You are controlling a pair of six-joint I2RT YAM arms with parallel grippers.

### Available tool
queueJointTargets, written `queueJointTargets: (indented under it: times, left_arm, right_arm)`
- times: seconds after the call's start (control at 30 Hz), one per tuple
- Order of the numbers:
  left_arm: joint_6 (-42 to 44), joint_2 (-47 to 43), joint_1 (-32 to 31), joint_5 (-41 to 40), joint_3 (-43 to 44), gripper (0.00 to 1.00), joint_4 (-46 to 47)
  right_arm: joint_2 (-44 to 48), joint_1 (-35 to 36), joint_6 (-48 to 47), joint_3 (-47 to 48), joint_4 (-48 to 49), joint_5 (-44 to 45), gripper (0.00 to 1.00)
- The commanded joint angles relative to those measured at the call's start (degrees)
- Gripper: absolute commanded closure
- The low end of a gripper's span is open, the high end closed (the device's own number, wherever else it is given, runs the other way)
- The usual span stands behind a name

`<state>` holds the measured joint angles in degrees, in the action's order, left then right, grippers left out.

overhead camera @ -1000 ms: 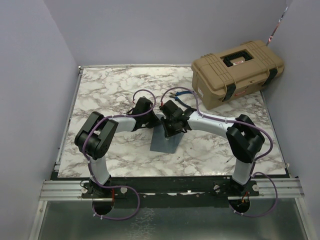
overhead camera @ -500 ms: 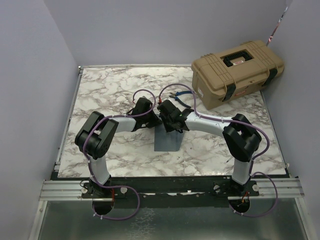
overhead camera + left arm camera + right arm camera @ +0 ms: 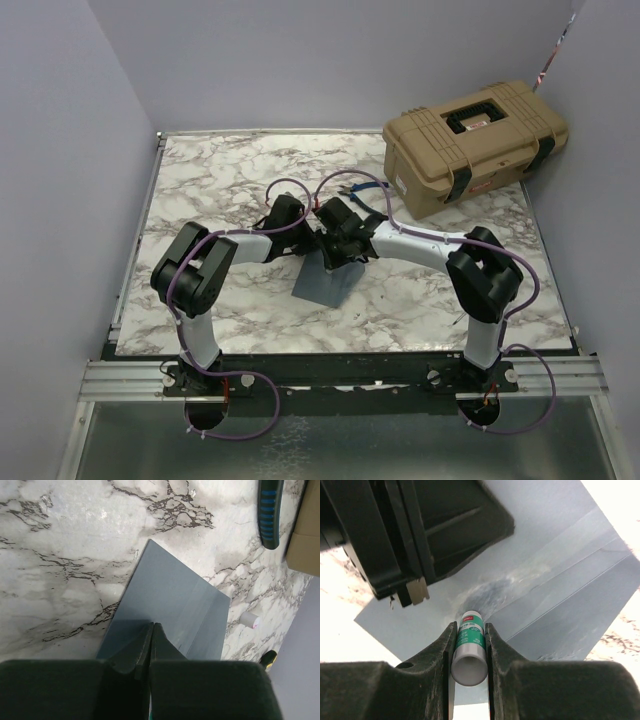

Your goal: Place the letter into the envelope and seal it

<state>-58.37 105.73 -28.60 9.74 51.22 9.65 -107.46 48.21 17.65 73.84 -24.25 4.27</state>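
Observation:
My right gripper holds the glue stick [image 3: 470, 642] and should carry it to the right in the top view. It should release it on the bare marble by the cap, because the envelope is already smeared.
The grey-blue envelope [image 3: 322, 285] lies flat on the marble table in the middle, also in the left wrist view [image 3: 175, 600] and the right wrist view [image 3: 560, 595]. My left gripper [image 3: 312, 240] [image 3: 153, 626] is shut, its tips resting on the envelope's face. My right gripper [image 3: 338, 248] [image 3: 469, 625] is shut on a white and green glue stick [image 3: 470, 642], whose tip touches the envelope beside a smeared patch [image 3: 490, 592]. The left gripper's body [image 3: 445, 525] sits just beyond the stick. The cream letter is not in view.
A tan hard case [image 3: 475, 140] stands at the back right. A blue-handled tool [image 3: 365, 188] [image 3: 269, 510] lies between it and the arms. A small white cap [image 3: 249, 620] lies on the table just right of the envelope.
My right gripper with the glue stick has moved only slightly along the envelope. The envelope has turned slightly, its near corner swinging left. The left gripper stays on it.

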Motion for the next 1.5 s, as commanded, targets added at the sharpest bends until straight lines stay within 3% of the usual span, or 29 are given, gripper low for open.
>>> queueJointTargets:
  times: [0.0,0.33,0.53,0.87,1.23,1.47]
  left_arm:
    - [2.7,6.4,0.2,-5.7,-4.3,1.0,-14.5]
    - [2.4,6.5,0.2,-5.6,-4.6,1.0,-14.5]
    - [1.9,6.3,0.4,-5.7,-5.1,1.0,-14.6]
    - [3.0,6.1,0.5,-5.0,-4.9,1.0,-14.5]
    - [4.5,6.2,0.6,-3.1,-4.0,1.0,-13.7]
    - [5.4,3.8,0.6,1.7,-3.2,1.0,-10.0]
  right_arm:
    - [1.3,0.1,1.2,0.2,-4.6,-7.1,1.0]
    - [2.0,0.1,2.8,-5.1,2.9,-5.0,1.0]
    - [1.0,0.1,8.5,-6.7,7.6,5.0,1.0]
    - [-1.8,0.0,11.4,-3.8,2.1,21.0,1.0]
    - [-1.8,0.0,8.4,2.3,4.8,16.5,1.0]
    - [6.9,-1.1,11.8,2.1,2.8,12.9,1.0]
